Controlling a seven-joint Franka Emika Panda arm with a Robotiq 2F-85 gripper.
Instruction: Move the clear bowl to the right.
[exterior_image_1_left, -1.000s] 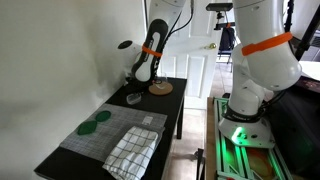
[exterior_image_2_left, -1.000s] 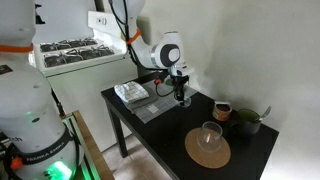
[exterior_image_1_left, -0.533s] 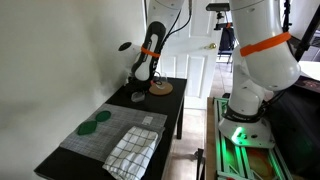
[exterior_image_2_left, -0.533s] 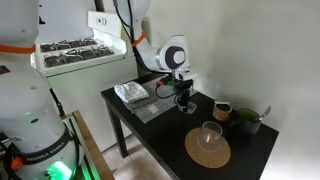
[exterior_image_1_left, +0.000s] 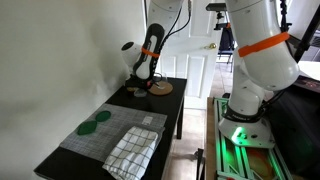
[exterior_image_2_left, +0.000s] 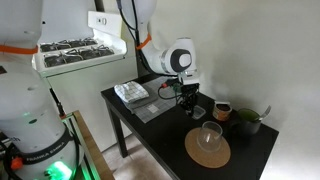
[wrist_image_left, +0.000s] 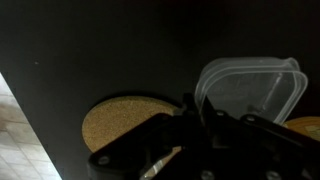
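Note:
The robot's gripper needs to go down slightly next beside the wooden plate (exterior_image_2_left: 207, 152) and let go of the clear bowl there, because the bare black tabletop is just below the gripper.
The clear bowl (wrist_image_left: 250, 88) shows in the wrist view as a transparent dish with a greyish rim. My gripper (wrist_image_left: 190, 112) is shut on its near rim. In both exterior views the gripper (exterior_image_2_left: 190, 100) (exterior_image_1_left: 140, 84) holds the bowl (exterior_image_2_left: 193, 110) just above the black table (exterior_image_2_left: 150, 125), close to the tan wooden plate (exterior_image_2_left: 207, 152). The wooden plate also shows in the wrist view (wrist_image_left: 115, 125), beside and below the fingers. The bowl is visible in the exterior views.
A drinking glass (exterior_image_2_left: 210, 133) stands on the wooden plate. A mug (exterior_image_2_left: 222, 110) and an opened food tin (exterior_image_2_left: 245, 122) stand behind it. Two green discs (exterior_image_1_left: 95, 123) lie on a grey mat (exterior_image_1_left: 105, 135), beside a checked towel (exterior_image_1_left: 130, 152). The wall runs along the table's far side.
My gripper has moved along the table with the clear bowl in it, away from the mat and closer to the wooden plate.

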